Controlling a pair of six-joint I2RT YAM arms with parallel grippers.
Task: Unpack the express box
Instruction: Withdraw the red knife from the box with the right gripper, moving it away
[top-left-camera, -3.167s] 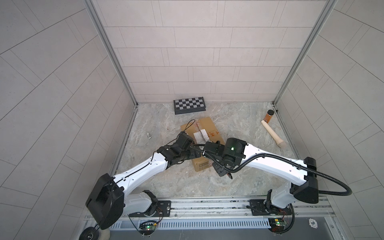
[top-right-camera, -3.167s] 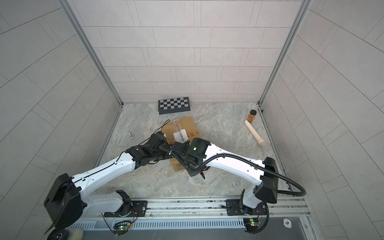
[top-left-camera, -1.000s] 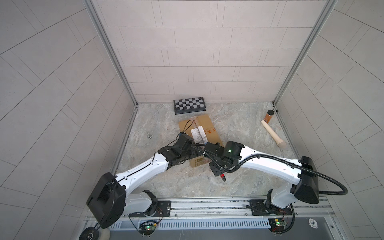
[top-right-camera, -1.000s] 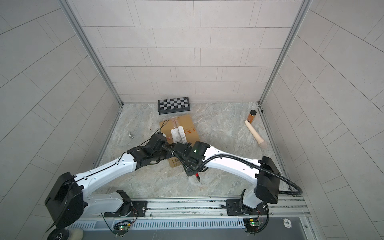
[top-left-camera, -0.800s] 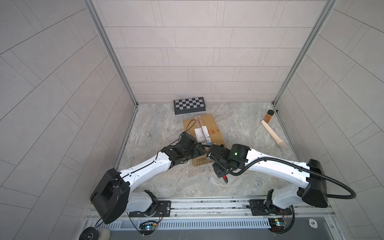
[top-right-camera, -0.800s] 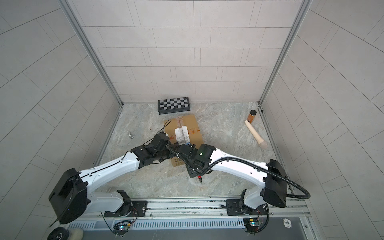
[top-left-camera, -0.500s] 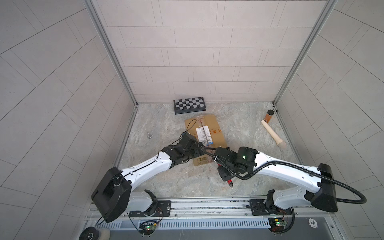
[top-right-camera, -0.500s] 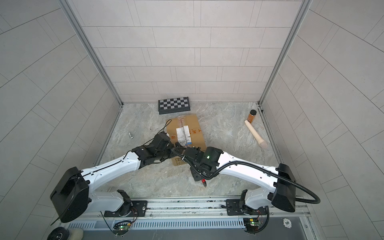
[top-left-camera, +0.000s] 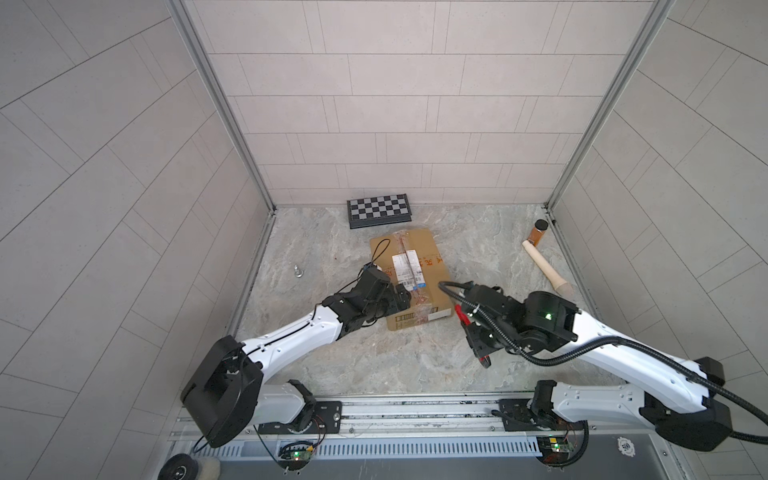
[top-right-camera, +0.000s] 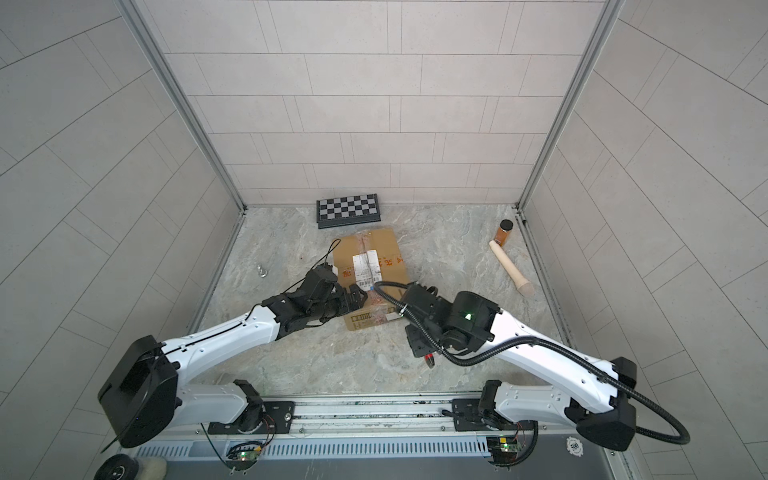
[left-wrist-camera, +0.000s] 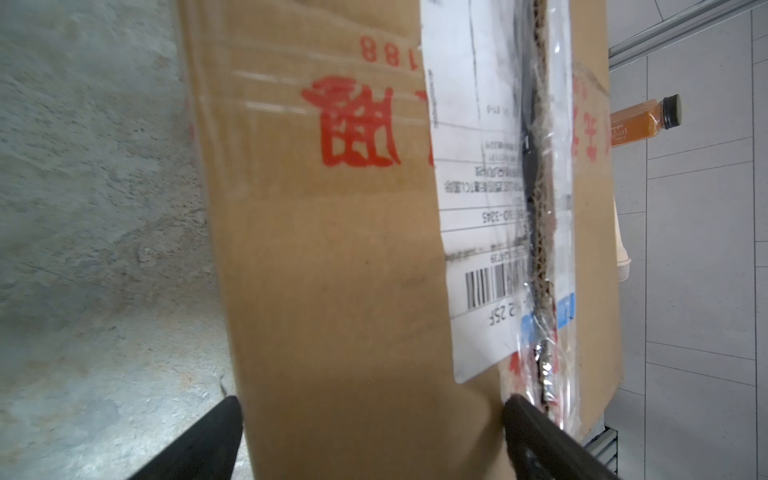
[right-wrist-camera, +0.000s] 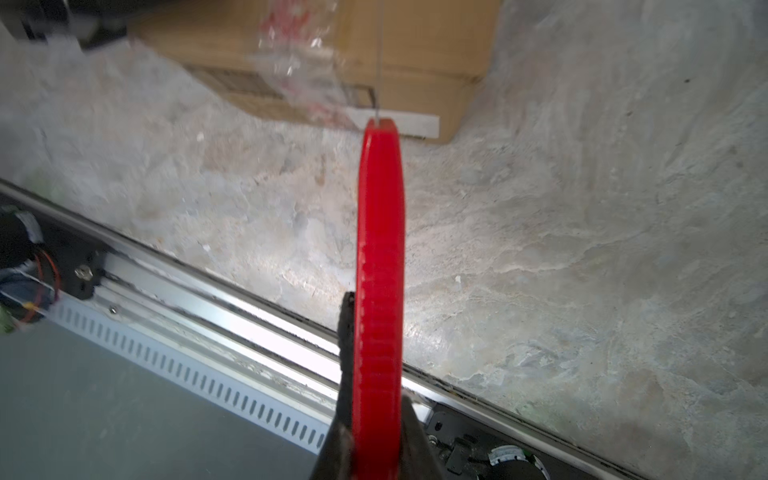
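Observation:
The box's seam already gapes, so my right gripper will next carry the box cutter outward and down to bare floor (top-left-camera: 465, 269) beside the box and release it.
The express box (top-left-camera: 415, 249) (top-right-camera: 376, 249), a brown carton with a white label and red characters, lies mid-floor. In the left wrist view its top seam (left-wrist-camera: 540, 208) gapes along the label, with torn clear tape over it. My left gripper (top-left-camera: 405, 297) (top-right-camera: 359, 297) (left-wrist-camera: 374, 409) is open wide at the box's near left corner. One finger stands beside the box wall and one rests on top by the seam. My right gripper (top-left-camera: 473, 336) (right-wrist-camera: 378, 374) is shut on a red box cutter (right-wrist-camera: 380, 249) (top-right-camera: 430, 359), off the box's near right corner. Its thin blade points at the box.
A checkered board case (top-left-camera: 380, 210) lies flat at the back wall just behind the box. An amber bottle (top-left-camera: 539, 232) and a wooden pin (top-left-camera: 544, 266) lie at the right wall. A small metal piece (top-left-camera: 298, 271) sits at the left. The base rail (top-left-camera: 415, 407) runs along the front.
My right arm has drawn back from the box toward the front right with the cutter. The box has turned and slid a little to the right. My left gripper stays at it.

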